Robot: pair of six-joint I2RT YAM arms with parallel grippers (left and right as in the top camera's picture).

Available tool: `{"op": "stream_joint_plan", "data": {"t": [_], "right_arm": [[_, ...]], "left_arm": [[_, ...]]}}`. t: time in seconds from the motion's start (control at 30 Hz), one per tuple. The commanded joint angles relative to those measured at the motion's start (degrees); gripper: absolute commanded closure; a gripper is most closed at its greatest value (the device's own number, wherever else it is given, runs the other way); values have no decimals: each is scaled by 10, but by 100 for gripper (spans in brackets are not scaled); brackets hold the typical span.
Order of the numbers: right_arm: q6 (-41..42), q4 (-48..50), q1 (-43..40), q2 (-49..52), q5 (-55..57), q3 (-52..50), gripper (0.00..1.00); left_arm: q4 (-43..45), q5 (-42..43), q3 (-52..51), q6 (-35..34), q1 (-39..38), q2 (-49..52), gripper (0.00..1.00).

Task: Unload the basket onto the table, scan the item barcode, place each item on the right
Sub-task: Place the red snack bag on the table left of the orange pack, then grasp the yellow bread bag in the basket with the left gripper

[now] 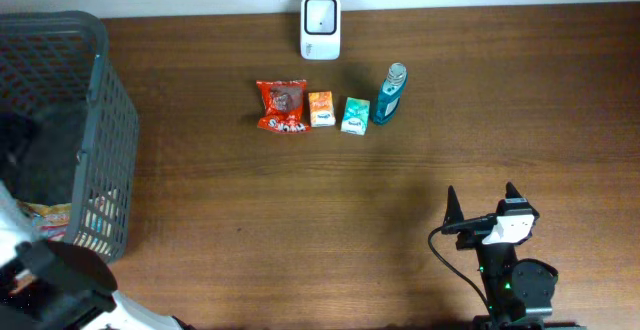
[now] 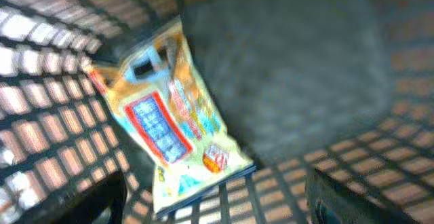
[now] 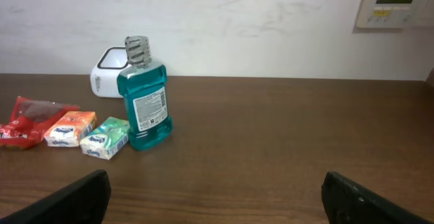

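Note:
My left gripper needs to lower its open fingers between the sides of the mesh basket (image 1: pixel 100 120) onto the bag's labelled middle (image 1: pixel 48 219), as the yellow bag lies below, deep inside.
A yellow-orange bread bag (image 2: pixel 169 122) with a blue and red label lies tilted inside the grey mesh basket (image 1: pixel 100 120). My left gripper (image 2: pixel 213 200) hovers over the bag's lower end. It is open, both dark fingers (image 2: pixel 95 200) stand wide of the bag and touch nothing. The white scanner (image 1: pixel 320 13) stands at the table's back edge. My right gripper (image 1: pixel 482 205) rests open near the front right, empty, facing the row of items. In the overhead view the bag (image 1: pixel 45 215) shows through the basket wall.
A row lies in front of the scanner: a red snack bag (image 1: pixel 282 107), an orange pack (image 1: pixel 320 108), a green pack (image 1: pixel 355 114) and a blue mouthwash bottle (image 1: pixel 391 94). The basket fills the left edge.

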Motion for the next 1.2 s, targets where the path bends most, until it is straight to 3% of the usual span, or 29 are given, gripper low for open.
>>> {"op": "stream_joint_plan", "data": {"t": [0.0, 0.1, 0.23, 0.5, 0.53, 0.57, 0.67, 0.7, 0.73, 0.8, 0.97, 1.07, 1.17], "right_arm": [[0, -1, -3, -4, -1, -4, 2], [0, -1, -3, -4, -1, -4, 2], [0, -1, -3, -4, -1, -4, 2], [0, -1, -3, -4, -1, -4, 2], [0, -1, -3, -4, -1, -4, 2], [0, -1, -3, -4, -1, -4, 2], [0, -1, -3, -4, -1, -4, 2], [0, -1, -3, -4, -1, -4, 2], [0, -1, -3, -4, -1, -4, 2], [0, -1, -3, -4, -1, -4, 2], [0, -1, -3, -4, -1, -4, 2], [0, -1, -3, -4, -1, -4, 2], [0, -1, -3, -4, -1, -4, 2]], "left_arm": [[60, 4, -152, -65, 2, 2, 18], [115, 3, -238, -83, 2, 2, 18], [142, 1, -304, -165, 2, 2, 21], [203, -6, -354, -176, 2, 7, 22], [208, -8, -355, -176, 2, 10, 30], [215, -19, -355, -175, 2, 16, 46], [220, -33, -352, -175, 2, 15, 65], [220, -33, -348, -165, 2, 15, 78], [220, -33, -338, -147, 2, 15, 90], [210, -28, -307, -110, 1, 15, 100], [108, -5, -152, -96, 1, 15, 100], [51, 112, 10, 0, -8, 11, 100], [39, 177, 137, 36, -41, -21, 100]]}}
